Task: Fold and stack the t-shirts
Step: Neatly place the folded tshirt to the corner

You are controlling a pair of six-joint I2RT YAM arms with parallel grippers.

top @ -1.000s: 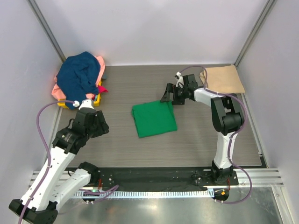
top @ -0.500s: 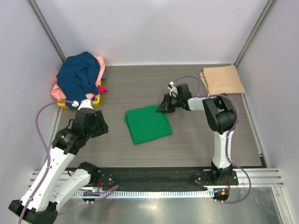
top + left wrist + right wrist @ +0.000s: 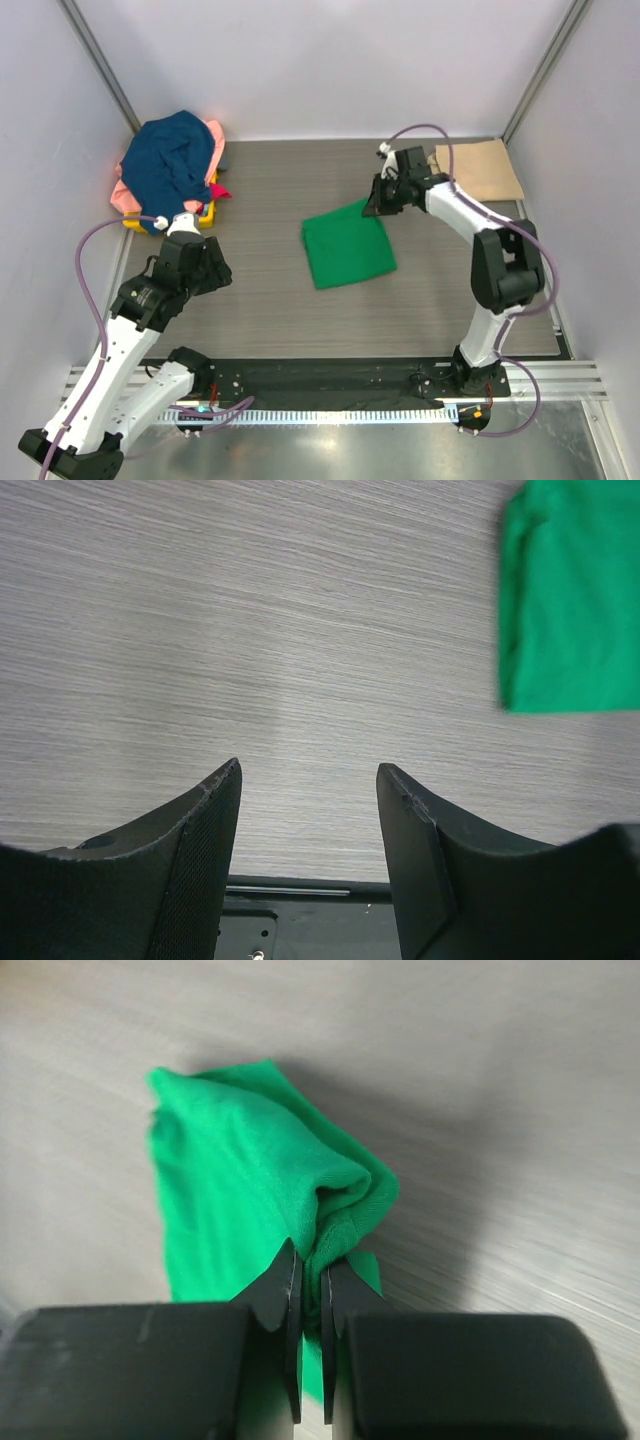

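The robot's right gripper will next carry the folded green t-shirt outward and let go of it onto the tan t-shirt (image 3: 478, 170), which lies flat to the right in the top view.
A folded bright green t-shirt (image 3: 348, 248) lies mid-table, its far corner lifted. My right gripper (image 3: 374, 205) is shut on that corner. In the right wrist view the jaws (image 3: 311, 1270) pinch a bunched fold of the green t-shirt (image 3: 240, 1180). A folded tan t-shirt (image 3: 478, 170) rests flat at the back right. At the back left, unfolded t-shirts sit in a heap with a navy one (image 3: 170, 160) on top and pink and red cloth under it, in a yellow basket. My left gripper (image 3: 212, 268) hovers open and empty over bare table (image 3: 308, 780), with the green t-shirt (image 3: 570, 600) to its upper right.
Grey walls close in the wooden table (image 3: 280, 190) at the back and both sides. A black rail (image 3: 320, 375) runs along the near edge by the arm bases. The right arm's cable (image 3: 440, 140) loops above the tan t-shirt.
My right gripper shut on the green t-shirt's far corner, first slid it slightly left, then drew it right and back. The left arm has not moved.
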